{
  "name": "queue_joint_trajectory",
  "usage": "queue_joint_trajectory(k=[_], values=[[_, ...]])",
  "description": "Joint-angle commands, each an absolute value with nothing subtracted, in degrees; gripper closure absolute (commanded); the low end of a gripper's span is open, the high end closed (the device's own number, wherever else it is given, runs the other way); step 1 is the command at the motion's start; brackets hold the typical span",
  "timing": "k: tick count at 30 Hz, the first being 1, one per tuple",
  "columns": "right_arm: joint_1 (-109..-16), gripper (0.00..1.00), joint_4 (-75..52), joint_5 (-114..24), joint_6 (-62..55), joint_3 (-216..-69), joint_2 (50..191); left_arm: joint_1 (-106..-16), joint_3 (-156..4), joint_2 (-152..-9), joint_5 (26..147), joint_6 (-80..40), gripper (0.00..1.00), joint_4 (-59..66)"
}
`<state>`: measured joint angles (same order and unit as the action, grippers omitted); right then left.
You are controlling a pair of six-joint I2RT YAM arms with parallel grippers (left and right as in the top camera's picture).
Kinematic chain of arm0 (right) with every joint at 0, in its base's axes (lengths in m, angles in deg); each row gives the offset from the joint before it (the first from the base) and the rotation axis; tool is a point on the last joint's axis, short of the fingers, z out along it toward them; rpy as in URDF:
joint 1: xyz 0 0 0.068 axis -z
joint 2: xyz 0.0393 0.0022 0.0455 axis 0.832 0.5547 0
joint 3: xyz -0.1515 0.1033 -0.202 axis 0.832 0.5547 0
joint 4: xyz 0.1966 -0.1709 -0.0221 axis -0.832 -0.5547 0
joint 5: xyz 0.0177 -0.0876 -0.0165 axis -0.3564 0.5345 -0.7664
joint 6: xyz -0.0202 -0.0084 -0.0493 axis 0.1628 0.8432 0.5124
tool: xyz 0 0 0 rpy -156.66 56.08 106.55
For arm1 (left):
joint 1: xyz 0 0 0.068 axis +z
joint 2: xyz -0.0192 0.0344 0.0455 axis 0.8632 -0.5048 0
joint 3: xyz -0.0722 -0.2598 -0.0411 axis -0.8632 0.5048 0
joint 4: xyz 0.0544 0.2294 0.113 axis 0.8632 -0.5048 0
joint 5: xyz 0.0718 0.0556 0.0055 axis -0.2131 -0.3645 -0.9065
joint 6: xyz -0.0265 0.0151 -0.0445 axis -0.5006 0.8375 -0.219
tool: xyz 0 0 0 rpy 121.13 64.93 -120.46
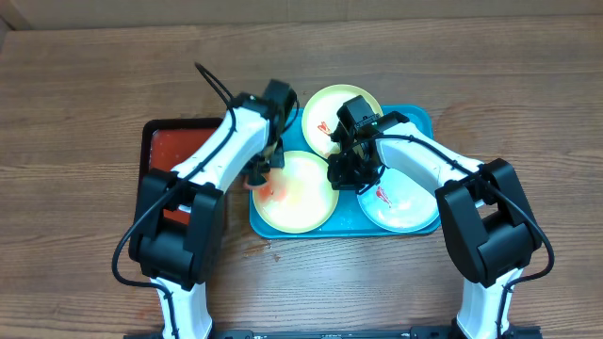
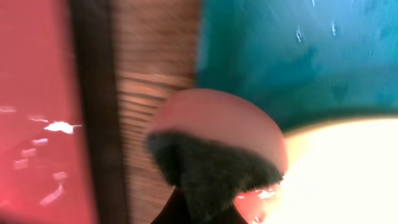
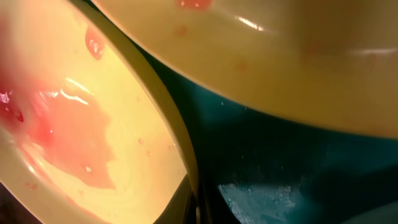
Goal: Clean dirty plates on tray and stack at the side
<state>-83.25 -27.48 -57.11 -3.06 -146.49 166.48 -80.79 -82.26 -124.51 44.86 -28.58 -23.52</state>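
Observation:
The tabletop to the right of my right gripper in the overhead view is bare, so I should lift the plate past the turquoise tray (image 1: 424,125), lower it onto that bare tabletop and release it.
Three dirty plates lie on the turquoise tray (image 1: 424,125): a yellow-green one at the back (image 1: 332,105), a yellow-green one at front left (image 1: 303,198) with red smears, and a blue-white one at front right (image 1: 403,202). My left gripper (image 1: 259,172) is shut on a pink sponge with a dark scrub side (image 2: 217,124), at the front-left plate's left edge (image 2: 348,168). My right gripper (image 1: 350,171) is shut on that plate's right rim (image 3: 189,180). In the right wrist view this plate (image 3: 93,124) shows a red smear, with the back plate (image 3: 261,56) above it.
A smaller red tray with a black rim (image 1: 174,146) sits left of the turquoise tray, also in the left wrist view (image 2: 37,112). A strip of wooden table (image 2: 149,62) separates the two trays. Bare turquoise tray floor (image 3: 298,162) lies between the plates.

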Motion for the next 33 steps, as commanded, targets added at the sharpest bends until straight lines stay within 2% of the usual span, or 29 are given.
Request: queue_joint_trajectory(k=[1, 7, 12, 18, 27, 33], values=[[-82.98, 0.96, -28.05, -56.65, -2.91, -148.61, 166.34, -79.3, -91.03, -125.3, 40.47, -32.65, 0.96, -28.07], [-85.63, 0.96, -30.0, -49.13, -2.89, -153.7, 164.05, -73.05, -99.86, -122.63, 47.59, -33.98, 0.96, -33.57], [-91.03, 0.96, -36.4, -31.73, -2.91, -162.12, 162.61, -64.33, -99.88, -120.82, 54.76, -33.96, 0.96, -35.8], [-98.33, 0.96, -45.4, -5.46, -2.91, -171.67, 162.34, -57.03, -98.96, -120.97, 55.63, -33.96, 0.96, -38.01], [-107.68, 0.96, -52.68, 23.89, -2.38, -178.42, 162.32, -53.31, -98.96, -120.97, 55.85, -33.96, 0.96, -38.01], [-113.43, 0.96, -52.66, 39.15, 8.46, -178.42, 162.32, -53.36, -98.96, -120.97, 56.97, -33.96, 0.96, -37.88]])
